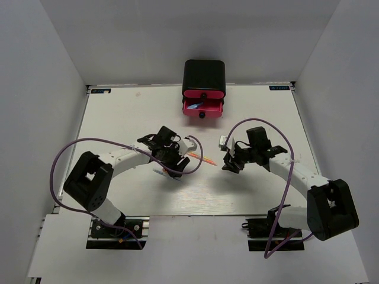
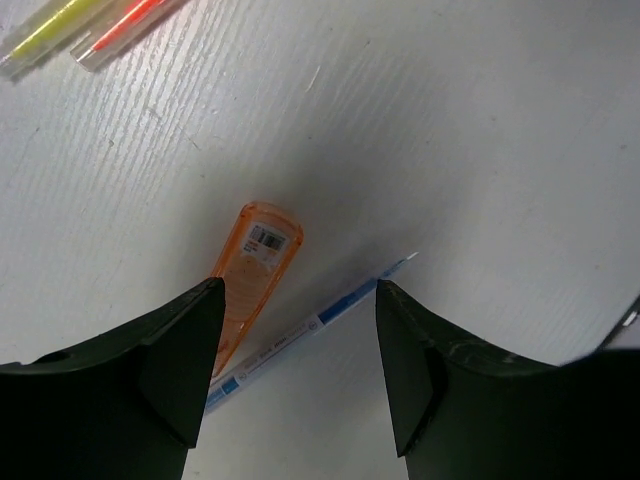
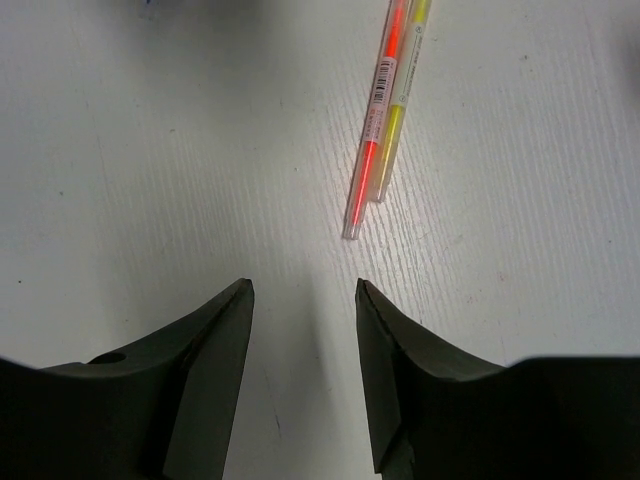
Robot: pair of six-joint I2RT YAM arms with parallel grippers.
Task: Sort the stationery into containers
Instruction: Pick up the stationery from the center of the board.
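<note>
The orange marker's body [image 1: 166, 171] [image 2: 249, 284] is nearer one open finger. My left gripper will next move down and to the left in the wrist view onto it.
An orange marker [image 2: 256, 268] and a thin blue pen [image 2: 318, 319] lie side by side on the white table. My left gripper [image 2: 300, 288] hovers open just above them, holding nothing. Two thin pens lie together, one orange-red [image 3: 374, 135] and one yellow [image 3: 398, 112], just beyond my open, empty right gripper [image 3: 305, 287]. From above they show as an orange streak [image 1: 202, 158] between the left gripper [image 1: 170, 161] and the right gripper [image 1: 230, 163]. The black cabinet [image 1: 204, 74] stands at the far edge, its lower pink drawer [image 1: 203, 109] pulled out with something blue inside.
The same two thin pens appear at the top left corner of the left wrist view, the yellow [image 2: 42, 33] and the orange-red [image 2: 125, 24]. White walls close in the table [image 1: 124, 118] on three sides. Purple cables loop over both arms.
</note>
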